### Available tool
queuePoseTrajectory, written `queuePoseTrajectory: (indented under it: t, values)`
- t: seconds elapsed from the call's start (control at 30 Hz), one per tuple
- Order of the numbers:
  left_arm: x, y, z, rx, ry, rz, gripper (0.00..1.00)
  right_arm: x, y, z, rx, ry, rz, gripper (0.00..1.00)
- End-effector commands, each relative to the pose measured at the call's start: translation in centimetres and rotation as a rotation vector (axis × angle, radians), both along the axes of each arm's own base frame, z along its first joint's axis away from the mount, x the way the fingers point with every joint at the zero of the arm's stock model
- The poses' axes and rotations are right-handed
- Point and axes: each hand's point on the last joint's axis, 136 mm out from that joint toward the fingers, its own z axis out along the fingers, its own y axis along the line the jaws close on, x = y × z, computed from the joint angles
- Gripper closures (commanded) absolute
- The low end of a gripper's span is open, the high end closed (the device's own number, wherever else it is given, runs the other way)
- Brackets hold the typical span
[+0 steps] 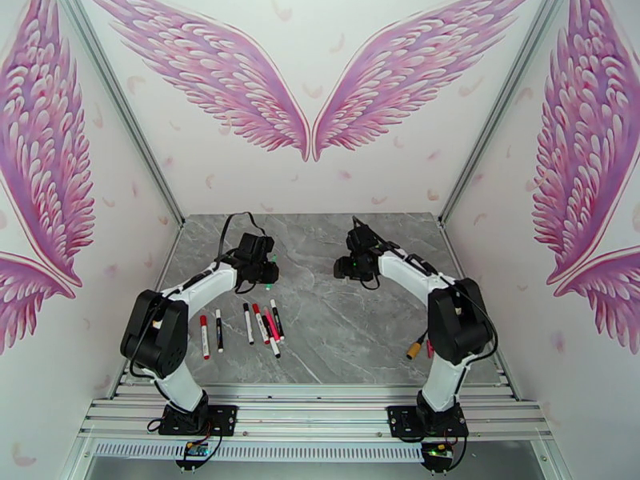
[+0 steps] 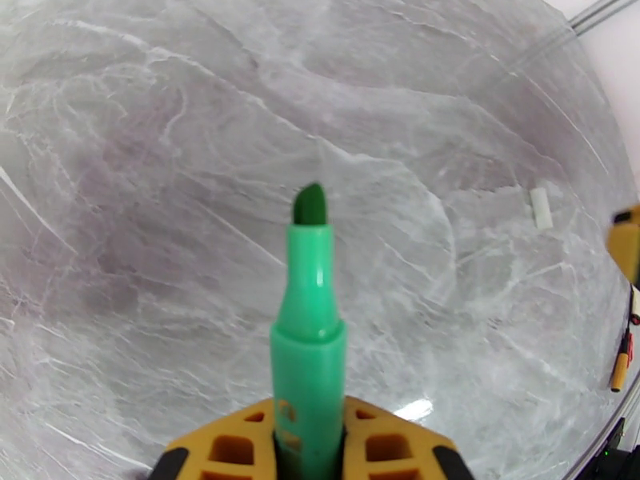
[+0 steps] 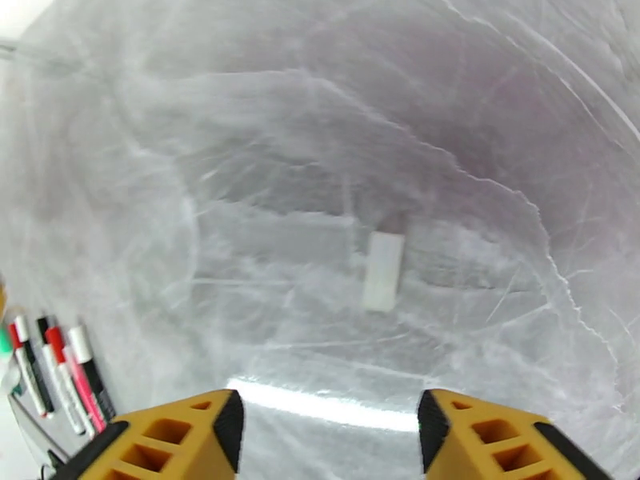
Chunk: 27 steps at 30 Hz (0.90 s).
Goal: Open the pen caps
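Note:
The green pen's dark green tip is bare. Next I need to lower my left gripper to the clear marble just beyond the row of pens and let go of the body of the green pen.
My left gripper (image 2: pixel 308 446) is shut on the barrel of a green pen (image 2: pixel 308 346). The pen points away from the wrist and its dark green tip (image 2: pixel 309 206) is bare. My right gripper (image 3: pixel 330 426) stands open above the marble with nothing between its fingers. A small pale pen cap (image 3: pixel 383 272) lies on the table just beyond that gripper, and the same cap (image 2: pixel 542 208) appears at the right of the left wrist view. From above, the left gripper (image 1: pixel 268 271) and right gripper (image 1: pixel 346 268) face each other mid-table. Several capped pens (image 1: pixel 244 326) lie in a row near the left arm.
A stubby orange-and-black cylinder (image 1: pixel 415 346) lies by the right arm's base. The row of pens (image 3: pixel 56 378) sits at the lower left of the right wrist view. Walls close in the grey marble table (image 1: pixel 344 330) on three sides.

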Motion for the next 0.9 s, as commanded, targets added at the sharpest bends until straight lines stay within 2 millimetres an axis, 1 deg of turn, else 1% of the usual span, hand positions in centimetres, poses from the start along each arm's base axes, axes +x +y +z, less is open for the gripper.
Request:
queuePoseTrajectory:
  t: [0.0,0.07,0.1,0.13,0.27,0.4,0.57,0.73,0.87]
  values:
    - [1.4,1.6,-0.4,0.066,0.01,0.05,0.91,-0.9,1.7,2.2,0.125,-0.087,0.034,0.21]
    - [1.5,2.4,-1.9,0.093,0.041,0.069,0.91,-1.8,1.9,2.9,0.172,-0.115,0.043,0.12]
    - [2.4,2.4,-1.4,0.091,0.025,0.073,0.9,-2.3,2.0,3.5,0.194,-0.135,0.05,0.06]
    - [2.6,2.6,-1.8,0.094,0.033,0.076,0.9,-2.7,2.1,3.9,0.213,-0.153,0.058,0.01]
    - [3.1,3.3,-3.3,0.094,0.065,0.096,0.89,-4.5,2.3,4.8,0.289,-0.187,0.07,0.01]
    - [3.5,3.8,-4.1,0.086,0.086,0.105,0.86,-5.5,2.4,5.0,0.365,-0.185,0.038,0.01]
    - [3.7,4.2,-5.3,0.093,0.126,0.105,0.84,-6.1,2.2,4.6,0.384,-0.178,0.016,0.01]
    - [3.8,4.4,-6.4,0.085,0.161,0.107,0.81,-6.5,2.9,4.2,0.408,-0.15,0.056,0.01]
    - [3.7,4.5,-7.2,0.094,0.186,0.105,0.79,-6.5,2.7,4.1,0.387,-0.15,0.061,0.01]
